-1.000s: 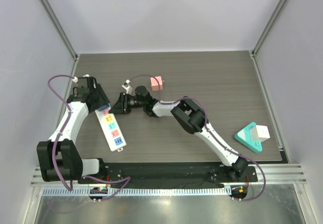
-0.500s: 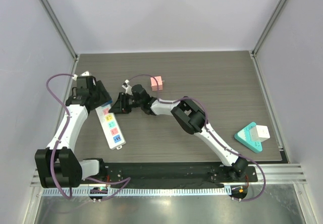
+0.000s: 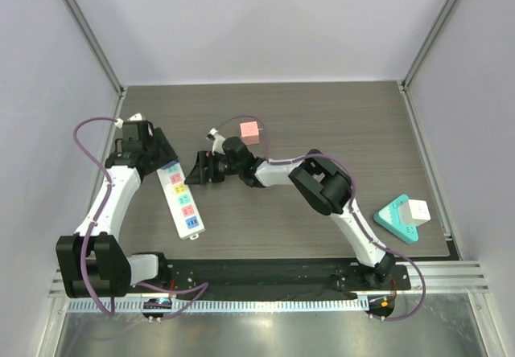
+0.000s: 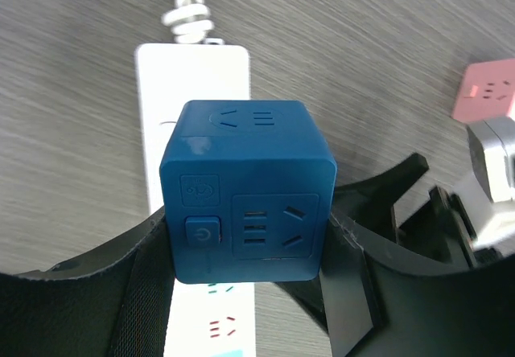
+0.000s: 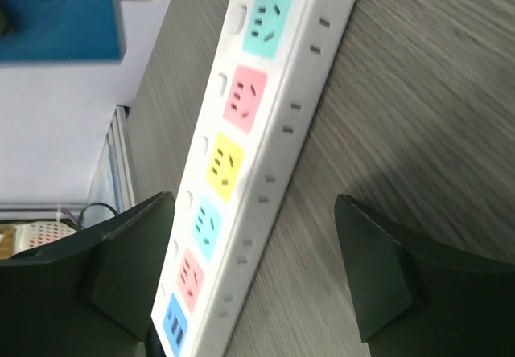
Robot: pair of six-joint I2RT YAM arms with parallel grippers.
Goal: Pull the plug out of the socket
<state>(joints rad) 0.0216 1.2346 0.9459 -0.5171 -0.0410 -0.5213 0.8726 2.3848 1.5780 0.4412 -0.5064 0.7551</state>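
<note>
The plug is off the power strip (image 3: 183, 203), so my left gripper will next move toward the pink cube adapter and down to let go of it on the bare tabletop beside the adapter.
The plug is a blue cube (image 4: 245, 192) with a power button and sockets on its face. My left gripper (image 4: 245, 228) is shut on its two sides and holds it over the far end of the socket, a white power strip (image 3: 183, 203) with coloured outlets. In the right wrist view the plug (image 5: 56, 15) looks apart from the power strip's face (image 5: 241, 132). My right gripper (image 5: 253, 204) is open just right of the power strip, whose long side lies between the fingers without being squeezed. From above, the left gripper (image 3: 157, 152) covers the plug.
A pink cube adapter (image 3: 249, 132) lies behind the right gripper (image 3: 205, 168), the arm's own cable looping past the wrist. A teal wedge carrying a white cube (image 3: 402, 217) sits at the table's right edge. The power strip's white cord (image 4: 189, 7) is coiled at its far end.
The right gripper has opened, letting go of the power strip, and backed a little to the right. The power strip has turned slightly. The left gripper still holds the plug.
</note>
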